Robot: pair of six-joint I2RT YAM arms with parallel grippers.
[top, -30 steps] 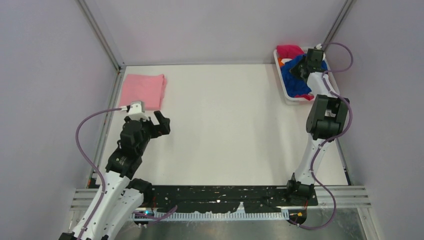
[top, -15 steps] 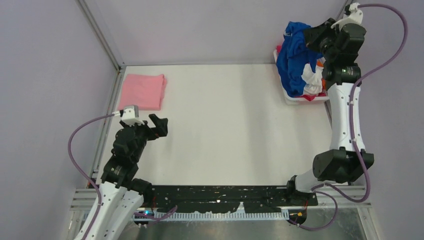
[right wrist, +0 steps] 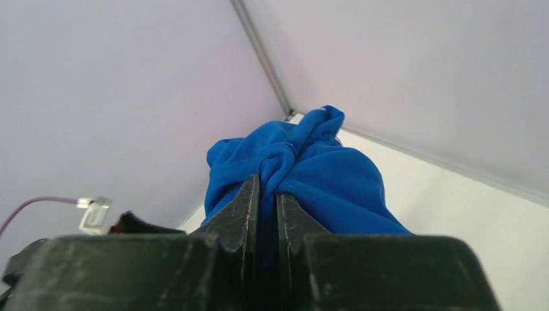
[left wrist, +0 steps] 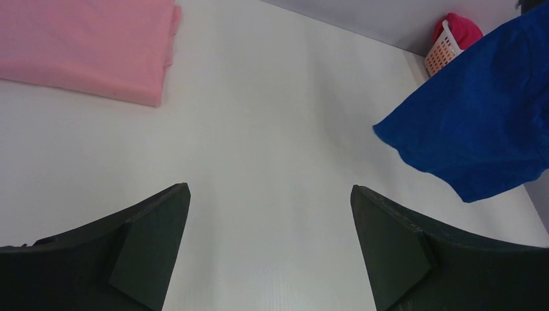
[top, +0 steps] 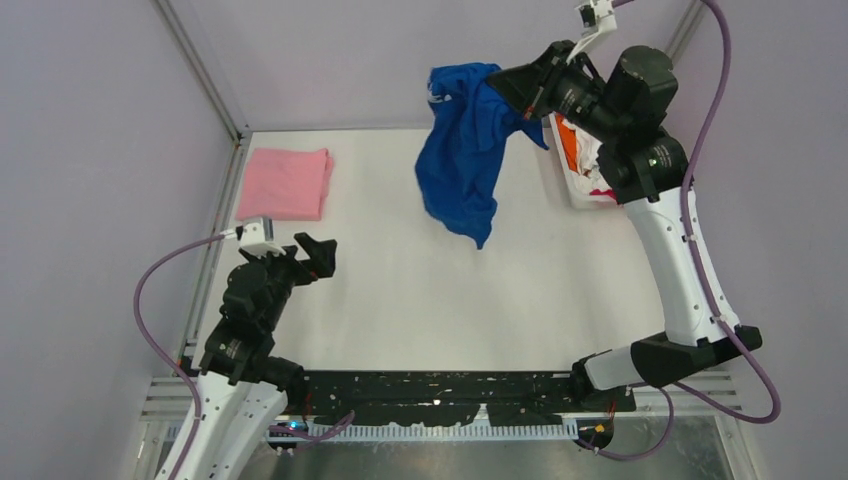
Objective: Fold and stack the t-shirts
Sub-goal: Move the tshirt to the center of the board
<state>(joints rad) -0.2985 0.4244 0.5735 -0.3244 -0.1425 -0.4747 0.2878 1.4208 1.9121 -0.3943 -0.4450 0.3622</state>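
Observation:
I need to move my right gripper back and down next and release the blue t-shirt on the open tabletop, which is below and back of that gripper and has room for it.
A royal-blue t-shirt (top: 462, 150) hangs in the air over the back middle of the table, bunched at its top in my right gripper (top: 515, 85), which is shut on it. In the right wrist view the blue t-shirt (right wrist: 311, 175) bulges out between the closed fingers (right wrist: 243, 207). A folded light-pink t-shirt (top: 288, 183) lies flat at the back left. My left gripper (top: 318, 253) hovers low at the front left, open and empty. In the left wrist view the pink t-shirt (left wrist: 84, 48) is at upper left and the blue t-shirt (left wrist: 479, 123) hangs at right.
A white slatted basket (top: 577, 170) at the back right holds orange, white and magenta t-shirts (top: 585, 150). The basket (left wrist: 443, 55) with magenta cloth also shows in the left wrist view. Grey walls with metal corner posts enclose the white table (top: 430, 290).
My right arm has lifted the blue t-shirt out of the basket and swung it left over the table. The left arm has barely moved and stays open.

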